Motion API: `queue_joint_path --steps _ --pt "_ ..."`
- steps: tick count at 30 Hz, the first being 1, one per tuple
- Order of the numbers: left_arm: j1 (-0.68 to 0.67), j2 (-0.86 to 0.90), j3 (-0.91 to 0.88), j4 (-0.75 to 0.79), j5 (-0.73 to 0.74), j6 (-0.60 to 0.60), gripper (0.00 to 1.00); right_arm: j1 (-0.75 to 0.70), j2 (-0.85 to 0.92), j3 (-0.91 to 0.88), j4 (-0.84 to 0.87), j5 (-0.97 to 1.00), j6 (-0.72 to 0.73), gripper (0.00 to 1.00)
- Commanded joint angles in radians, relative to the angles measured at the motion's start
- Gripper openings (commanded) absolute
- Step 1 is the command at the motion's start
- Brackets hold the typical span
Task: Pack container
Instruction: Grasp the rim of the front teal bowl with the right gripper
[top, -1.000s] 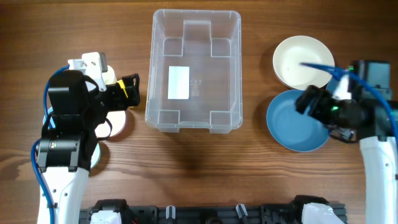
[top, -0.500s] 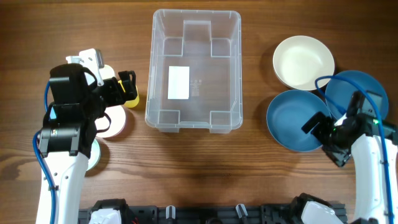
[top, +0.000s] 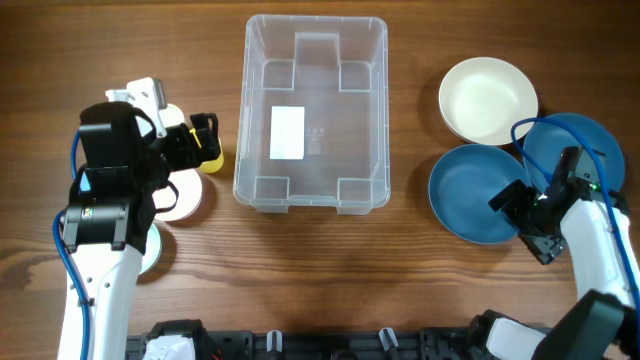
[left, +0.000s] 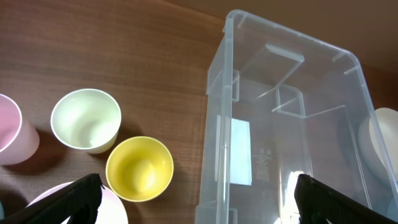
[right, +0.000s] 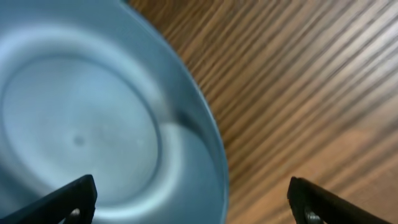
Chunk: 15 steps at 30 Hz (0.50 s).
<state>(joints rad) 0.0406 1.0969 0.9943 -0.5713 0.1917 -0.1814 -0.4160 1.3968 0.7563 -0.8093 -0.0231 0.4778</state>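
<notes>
Next, my right gripper moves down onto the rim of the blue bowl (top: 517, 227) (right: 219, 182) nearer the container, with one finger inside the bowl.
The clear plastic container (top: 243, 150) stands empty at the table's middle back, with a white label (top: 288, 132) on its base. It also shows in the left wrist view (left: 292, 118). My left gripper (top: 207, 138) is open and empty, left of the container, above a yellow cup (top: 213, 162). My right gripper (top: 525, 220) is open at the front right edge of a blue bowl (top: 470, 195). In the right wrist view its fingertips (right: 193, 205) straddle that bowl's rim (right: 205, 137) without closing on it.
A cream bowl (top: 487, 100) and a second blue bowl (top: 575, 140) sit at the right. By the left arm are a yellow cup (left: 139, 168), a cream cup (left: 86, 119), a pink cup (left: 9, 130) and a pale pink bowl (top: 185, 200).
My right arm has swung from beside the cream bowl toward the table's front, to the blue bowl's near edge, uncovering the second blue bowl. My left gripper shifted slightly, uncovering the yellow cup.
</notes>
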Motion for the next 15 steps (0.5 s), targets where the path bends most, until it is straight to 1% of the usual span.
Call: queue_joint_path --steps 1,6,7,9,13,15 --pt "0.005 0.003 0.018 0.006 0.002 -0.010 1.00 -0.005 0.043 -0.030 0.066 0.023 0.018 1.00" --pt "0.006 0.003 0.018 0.008 0.001 -0.010 1.00 -0.004 0.059 -0.030 0.139 -0.027 0.005 0.99" --pt "0.005 0.003 0.018 0.010 0.001 -0.010 1.00 -0.004 0.059 -0.030 0.144 -0.031 0.006 0.96" --pt "0.005 0.003 0.018 0.011 0.001 -0.010 1.00 -0.004 0.059 -0.029 0.152 -0.030 0.004 0.86" --pt "0.005 0.003 0.018 0.013 0.002 -0.010 1.00 -0.004 0.059 -0.029 0.163 -0.030 0.004 0.54" --pt "0.005 0.003 0.018 0.014 0.002 -0.010 1.00 -0.004 0.059 -0.030 0.163 -0.030 0.004 0.45"
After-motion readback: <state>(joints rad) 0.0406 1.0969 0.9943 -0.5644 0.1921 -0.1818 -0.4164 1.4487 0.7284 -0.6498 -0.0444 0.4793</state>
